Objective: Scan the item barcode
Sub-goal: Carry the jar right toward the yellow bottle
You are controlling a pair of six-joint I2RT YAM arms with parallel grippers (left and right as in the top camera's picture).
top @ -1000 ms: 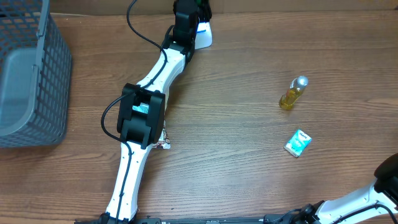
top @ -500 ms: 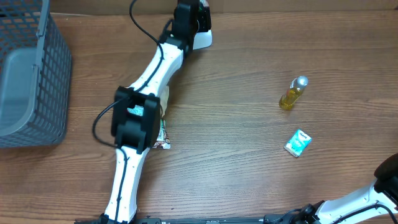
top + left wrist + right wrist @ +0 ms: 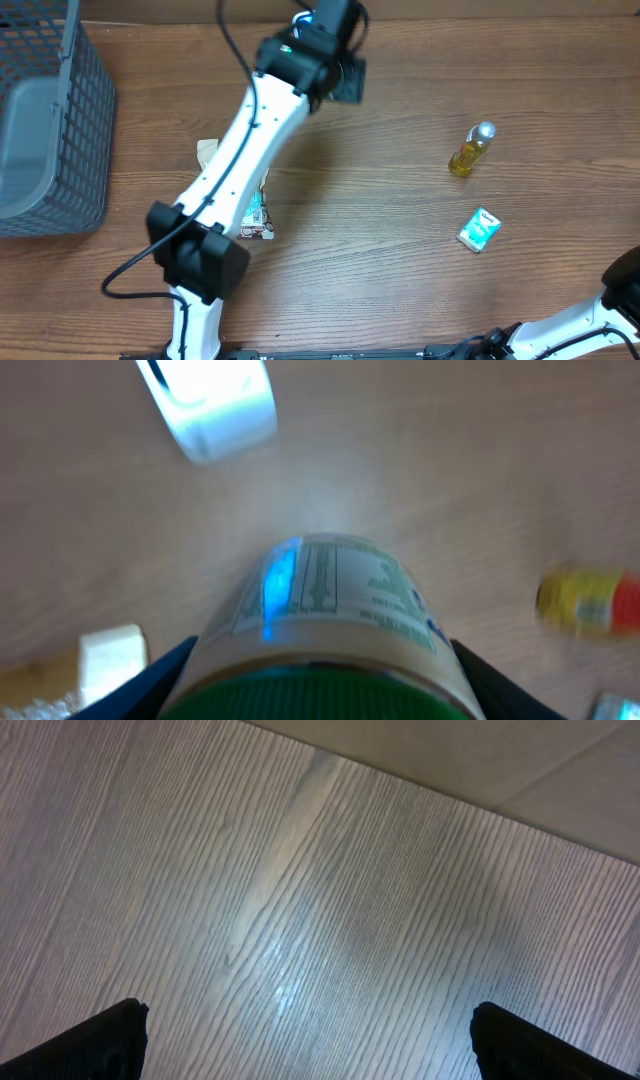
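Next, the left gripper moves back and down to bare wood [image 3: 432, 222] beside the teal packet and releases the jar, as blue light falls across the label.
My left gripper [image 3: 320, 695] is shut on a jar [image 3: 325, 600] with a green ribbed lid and a pale printed label. A blue streak of light falls across the label. The white scanner [image 3: 212, 405] lies on the wood beyond the jar, at the upper left of the left wrist view. In the overhead view the left gripper [image 3: 335, 50] is short of the table's far edge and covers the jar and most of the scanner. My right gripper [image 3: 310, 1045] is open over bare wood with nothing between its fingers.
A yellow bottle [image 3: 470, 150] and a teal packet [image 3: 479, 229] lie at the right. A snack wrapper [image 3: 255, 215] and a beige piece [image 3: 208, 152] lie beside the left arm. A blue-grey plastic basket [image 3: 60, 140] stands at the far left.
The left arm's elbow has swung down and left, uncovering the wrapper. Its gripper has shifted toward the front, away from the far edge, over where the scanner showed.
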